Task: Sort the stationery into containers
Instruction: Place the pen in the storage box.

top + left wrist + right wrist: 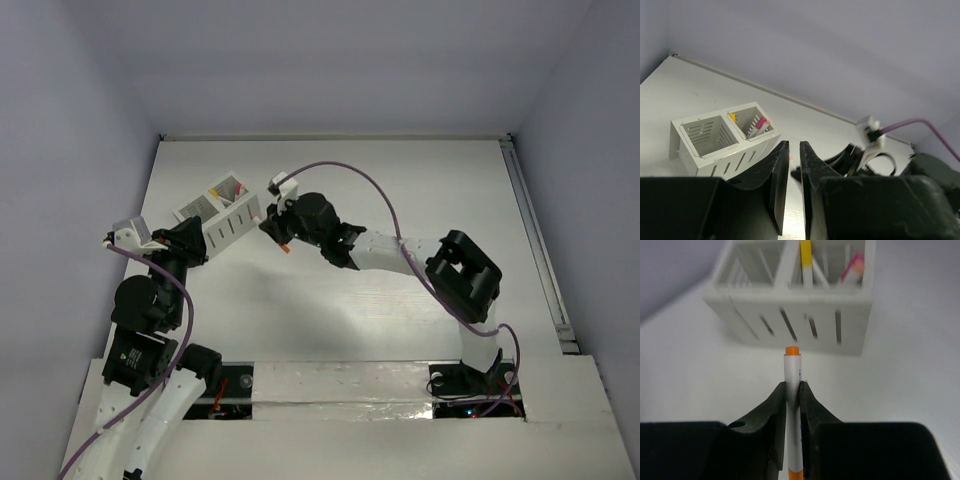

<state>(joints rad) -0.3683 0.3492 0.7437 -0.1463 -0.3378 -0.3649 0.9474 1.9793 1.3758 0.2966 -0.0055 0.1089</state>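
The pen rises with my right gripper over the section of the box already holding pens, outward and to the left in the top view, next. My right gripper then releases the pen.
The white two-compartment box (222, 210) stands at the back left. In the left wrist view the box (705, 155) has one empty compartment; the other holds a pink-capped pen (760, 124) and a yellow-capped pen (732, 117). My right gripper (273, 228) hovers just right of the box and is shut (793, 386) on a white pen with orange ends (792, 371), which points at the box's slotted wall (790, 315). My left gripper (198, 244) sits beside the box's near left side, its jaws (794, 145) almost together with nothing between them.
The purple cable (340, 170) loops over the right arm. The right arm's elbow (462, 272) sits mid-right. A rail (535, 240) runs along the table's right edge. Grey walls close in the back and both sides.
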